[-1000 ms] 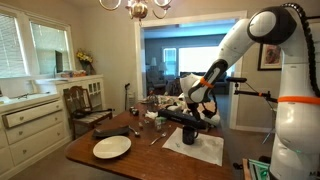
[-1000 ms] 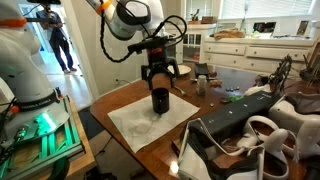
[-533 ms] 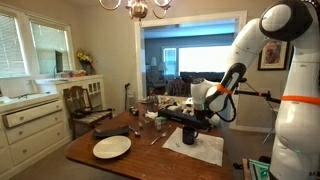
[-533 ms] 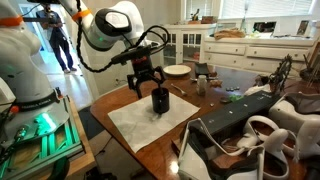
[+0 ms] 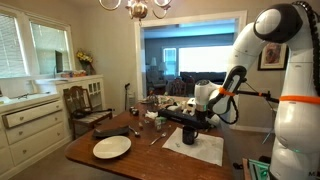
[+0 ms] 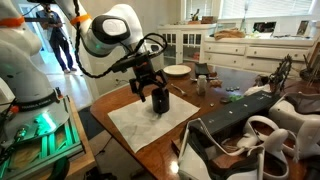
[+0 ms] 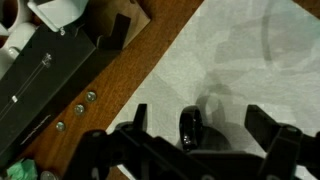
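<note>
My gripper lowers to the black cup [image 6: 160, 100] below it next and closes on the cup's handle.
A black cup [image 6: 160, 100] stands upright on a white cloth [image 6: 140, 125] spread on the wooden table [image 6: 110, 100]. My gripper [image 6: 149, 88] is open and tilted, just above and beside the cup. In the wrist view the cup [image 7: 190, 128] shows between my two spread fingers [image 7: 202, 122], with the cloth [image 7: 240, 50] under it. I cannot tell whether a finger touches the cup. In an exterior view the gripper [image 5: 197, 121] hangs over the cup [image 5: 190, 134] and the cloth [image 5: 200, 150].
A white plate [image 5: 112, 147] lies near the table's edge and also shows in an exterior view [image 6: 177, 70]. A long black case [image 7: 45, 85] lies beside the cloth. Cluttered small items [image 5: 155, 112] fill the table's far part. A chair [image 5: 88, 100] and a white cabinet [image 5: 30, 120] stand beside it.
The gripper has shifted a little to one side and dropped lower, now tilted. The cup has not moved.
</note>
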Robot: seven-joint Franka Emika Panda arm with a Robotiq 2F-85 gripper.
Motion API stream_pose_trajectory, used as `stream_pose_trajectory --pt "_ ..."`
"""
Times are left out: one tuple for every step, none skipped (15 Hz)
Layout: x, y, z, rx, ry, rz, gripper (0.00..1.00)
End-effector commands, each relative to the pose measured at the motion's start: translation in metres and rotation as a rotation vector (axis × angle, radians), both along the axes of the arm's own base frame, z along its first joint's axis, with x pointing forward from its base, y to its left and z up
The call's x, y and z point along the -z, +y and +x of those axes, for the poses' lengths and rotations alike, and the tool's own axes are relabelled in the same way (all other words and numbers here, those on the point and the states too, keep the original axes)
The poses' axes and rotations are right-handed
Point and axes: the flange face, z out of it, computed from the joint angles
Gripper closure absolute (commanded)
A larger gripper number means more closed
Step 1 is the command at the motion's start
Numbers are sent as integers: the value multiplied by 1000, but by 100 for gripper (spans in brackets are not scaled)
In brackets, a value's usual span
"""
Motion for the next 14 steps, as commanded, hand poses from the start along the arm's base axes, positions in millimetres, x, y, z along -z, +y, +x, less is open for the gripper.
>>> stream_pose_trajectory --pt "20 1 14 16 12 61 0" --pt "23 -1 19 7 5 65 0" --pt "25 -3 22 -4 3 72 0" --pt "26 -6 25 -19 2 76 0" --pt "28 -10 28 -42 5 86 0" --pt "28 -12 31 -61 12 96 0" --pt "29 -13 33 -80 20 106 0" --pt "30 -14 35 -95 27 117 0" --pt "30 -15 36 -105 35 131 20" --pt "30 -17 38 -115 40 141 26" --pt "29 -19 40 -123 41 149 34" --pt "29 -21 41 -131 41 155 42" --pt "28 -23 41 -137 41 162 51" --pt "28 -26 41 -141 41 164 58"
